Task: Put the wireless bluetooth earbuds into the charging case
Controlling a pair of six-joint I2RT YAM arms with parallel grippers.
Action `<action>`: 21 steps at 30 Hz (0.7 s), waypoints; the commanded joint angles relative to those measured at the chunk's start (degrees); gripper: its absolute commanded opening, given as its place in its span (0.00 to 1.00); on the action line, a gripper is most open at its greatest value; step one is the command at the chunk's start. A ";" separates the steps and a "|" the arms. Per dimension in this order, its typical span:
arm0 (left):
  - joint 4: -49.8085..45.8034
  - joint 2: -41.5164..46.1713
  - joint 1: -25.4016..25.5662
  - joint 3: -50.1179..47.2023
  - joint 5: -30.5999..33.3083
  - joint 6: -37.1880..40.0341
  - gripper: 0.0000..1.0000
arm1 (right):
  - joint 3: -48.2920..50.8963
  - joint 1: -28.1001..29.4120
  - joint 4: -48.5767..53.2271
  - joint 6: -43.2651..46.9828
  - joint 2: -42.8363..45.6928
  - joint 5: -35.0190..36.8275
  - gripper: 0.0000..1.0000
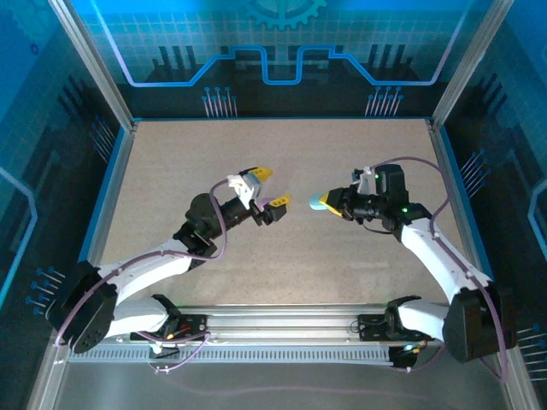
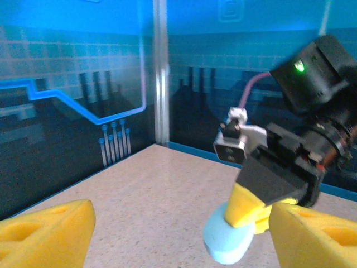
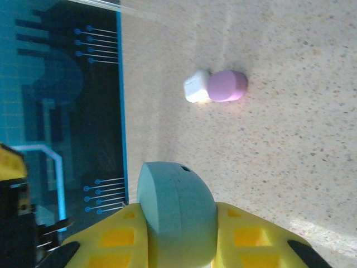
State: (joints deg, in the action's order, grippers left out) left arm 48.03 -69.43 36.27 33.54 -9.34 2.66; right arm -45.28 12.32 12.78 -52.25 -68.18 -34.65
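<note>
The table beside the purple piece is empty, so my right gripper will next lower the blue case toward that piece and release it on the open spot.
My right gripper (image 1: 330, 204) is shut on a light blue rounded charging case (image 1: 318, 203), held up above the table with its lid closed. In the right wrist view the case (image 3: 175, 206) sits squeezed between the yellow fingers (image 3: 120, 240). My left gripper (image 1: 278, 187) faces it from the left, a short gap away, open and with nothing in it. From the left wrist the case (image 2: 226, 240) shows just inside the right yellow finger (image 2: 315, 234). On the table lie a small white piece (image 3: 196, 87) and a purple one (image 3: 227, 85), touching. I cannot tell whether they are earbuds or cases.
The speckled beige table (image 1: 282, 256) is fenced by blue walls and aluminium posts (image 2: 160, 72). Both arms reach in from the near rail (image 1: 282, 320) and meet near the middle.
</note>
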 commanded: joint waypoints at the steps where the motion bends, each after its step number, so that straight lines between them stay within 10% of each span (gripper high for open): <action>1: -3.83 2.27 -1.19 0.07 4.17 -2.71 0.83 | 1.69 0.93 -3.08 1.84 -4.42 0.92 0.15; 21: -8.18 5.35 -3.48 -0.49 6.72 -4.24 0.89 | -10.66 9.30 -16.82 3.60 -40.22 2.56 0.18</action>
State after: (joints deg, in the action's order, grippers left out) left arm 40.42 -65.58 33.41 33.54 -3.99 -1.45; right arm -53.84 20.95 -1.65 -50.35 -106.52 -33.26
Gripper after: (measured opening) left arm 0.893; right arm 0.246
